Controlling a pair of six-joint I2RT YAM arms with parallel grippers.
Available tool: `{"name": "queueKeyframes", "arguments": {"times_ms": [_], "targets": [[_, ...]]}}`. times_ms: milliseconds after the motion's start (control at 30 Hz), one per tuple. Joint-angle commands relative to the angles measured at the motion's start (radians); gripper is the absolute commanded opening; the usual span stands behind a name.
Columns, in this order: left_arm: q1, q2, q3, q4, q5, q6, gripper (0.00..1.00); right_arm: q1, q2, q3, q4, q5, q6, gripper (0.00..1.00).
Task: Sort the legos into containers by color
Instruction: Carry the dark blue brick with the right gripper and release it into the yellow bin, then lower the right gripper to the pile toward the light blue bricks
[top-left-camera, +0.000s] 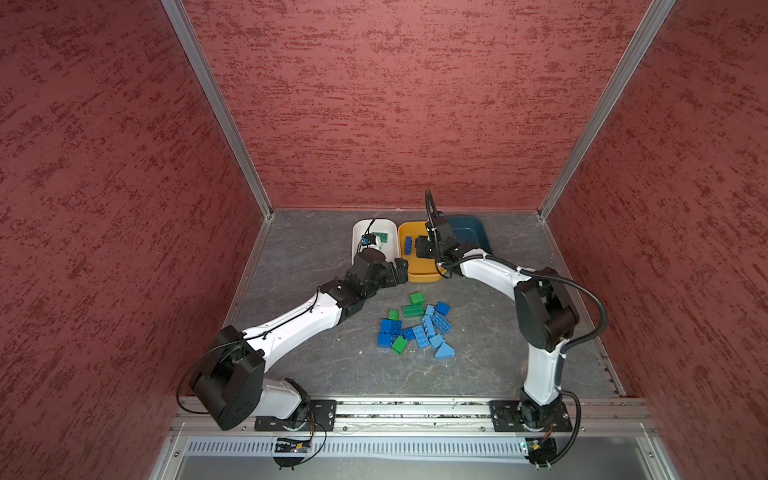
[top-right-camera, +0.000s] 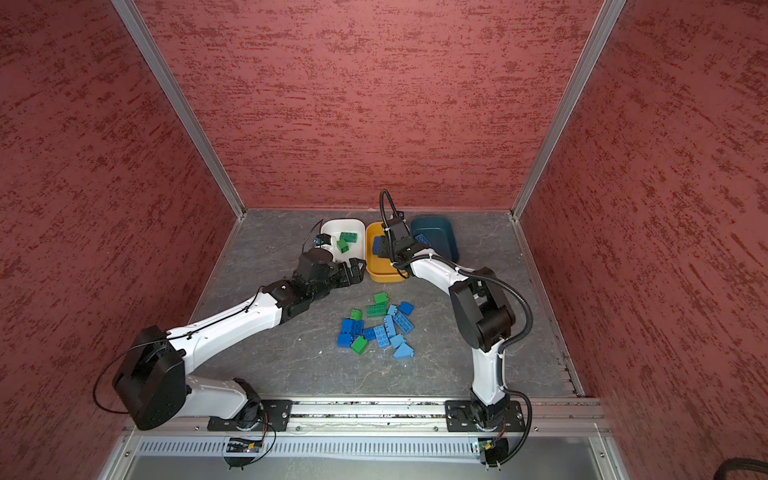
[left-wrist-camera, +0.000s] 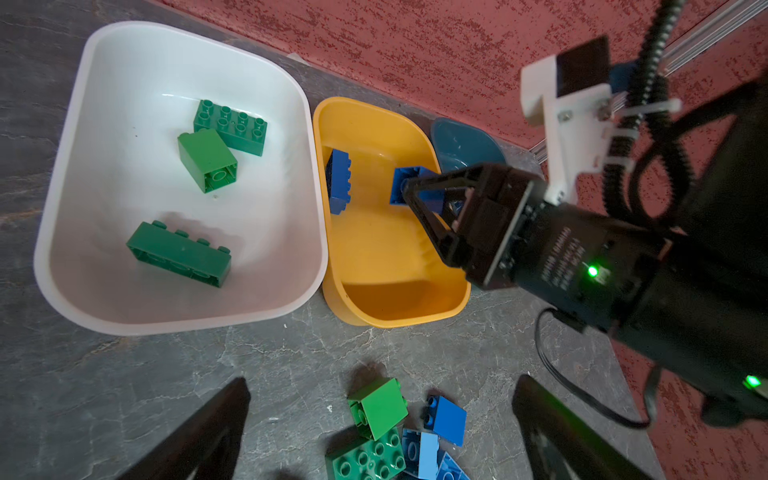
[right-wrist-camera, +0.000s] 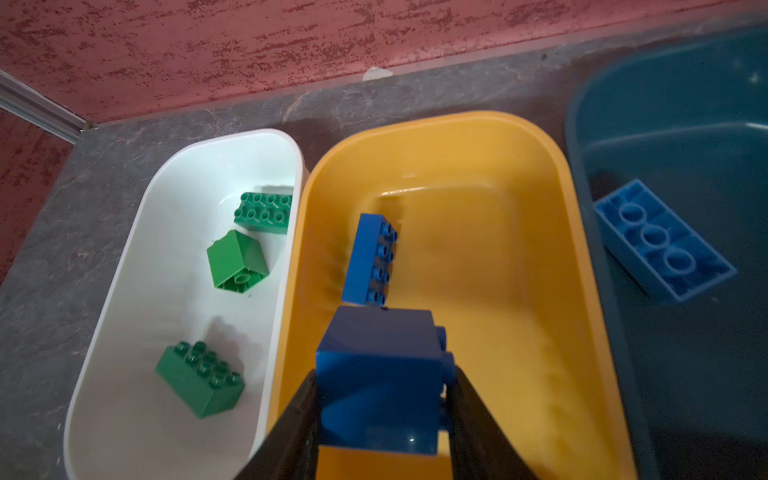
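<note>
I will lower my right gripper next toward the yellow container's bare bottom, where a dark blue brick leans inside, and release the dark blue lego there.
My right gripper (right-wrist-camera: 384, 386) is shut on a dark blue lego (right-wrist-camera: 380, 374) and holds it over the yellow container (right-wrist-camera: 498, 249), where another dark blue brick (right-wrist-camera: 370, 259) leans on the wall. Three green bricks (left-wrist-camera: 208, 160) lie in the white container (left-wrist-camera: 124, 83). A light blue brick (right-wrist-camera: 660, 245) lies upside down in the teal container (right-wrist-camera: 685, 124). My left gripper (left-wrist-camera: 382, 384) hangs open and empty above the table between the containers and the loose pile of legos (top-left-camera: 419, 328), over a green brick (left-wrist-camera: 380, 407).
The three containers stand side by side against the red back wall (top-left-camera: 415, 104). The right arm (top-left-camera: 540, 307) arches beside the pile. Both arm bases sit on the front rail (top-left-camera: 415, 409). Red side walls close in the grey table (top-left-camera: 311, 249).
</note>
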Motion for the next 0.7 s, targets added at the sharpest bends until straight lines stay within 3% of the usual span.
{"name": "queueKeyframes", "arguments": {"times_ms": [0,167,300,533,667], "targets": [[-0.001,-0.05,-0.028,0.056,-0.022,0.012,1.0,-0.001,0.083,0.124,-0.121,0.013,-0.101,0.35],[-0.001,-0.082,-0.06,0.058,-0.041,0.014,0.99,-0.001,0.196,0.268,-0.209,0.013,-0.122,0.37],[-0.002,-0.087,-0.066,0.064,-0.025,0.011,1.0,0.0,0.219,0.309,-0.244,0.051,-0.108,0.47],[-0.004,-0.062,-0.082,0.137,0.055,0.021,0.99,-0.001,0.132,0.239,-0.236,0.068,-0.113,0.63],[-0.009,-0.038,-0.058,0.108,0.065,0.029,1.0,0.001,-0.003,0.082,-0.173,0.009,-0.121,0.68]]}}
